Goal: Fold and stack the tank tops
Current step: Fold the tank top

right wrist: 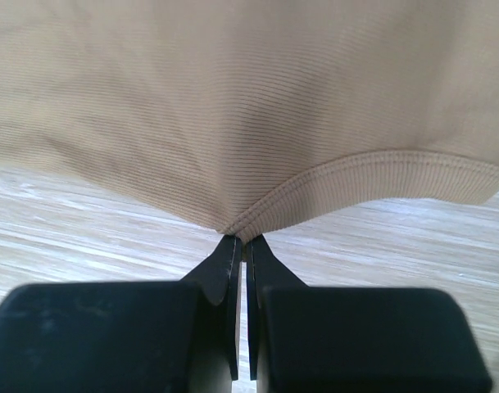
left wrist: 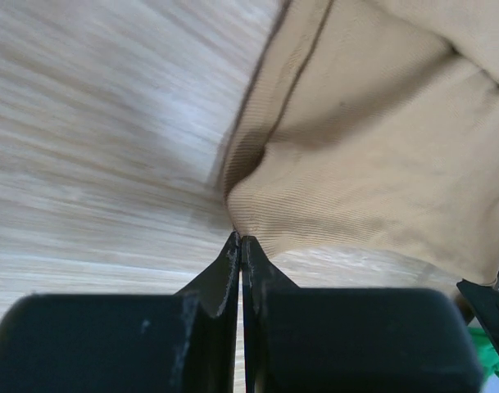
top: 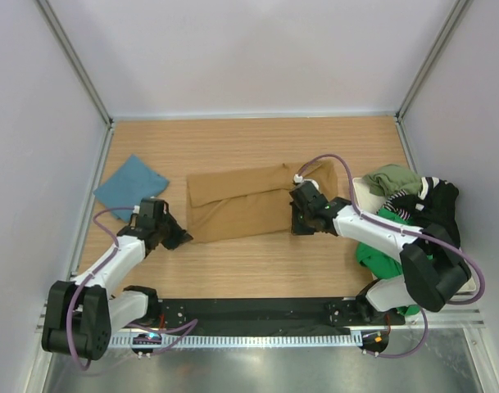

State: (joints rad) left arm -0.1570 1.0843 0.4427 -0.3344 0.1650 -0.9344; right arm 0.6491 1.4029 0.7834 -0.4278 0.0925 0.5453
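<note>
My right gripper carries the pinched ribbed hem away from my base next, over the tan top onto its far folded strip (top: 283,176).
A tan tank top (top: 241,201) lies folded into a long rectangle in the middle of the wooden table. My left gripper (top: 183,237) is at its near left corner. In the left wrist view the jaws (left wrist: 241,239) are shut, with the tan cloth (left wrist: 372,139) drawn to a point at their tips. My right gripper (top: 297,223) is at the near right corner. It is shut (right wrist: 241,239) on the ribbed hem of the tan top (right wrist: 249,106), which puckers into the tips. A teal tank top (top: 130,187) lies folded at the left.
A heap of tops sits at the right edge of the table: an olive one (top: 392,178), a black one with striped trim (top: 433,205) and a green one (top: 376,255). White walls close in the table on three sides. The right arm's purple cable (top: 327,160) arcs over the tan top's right end.
</note>
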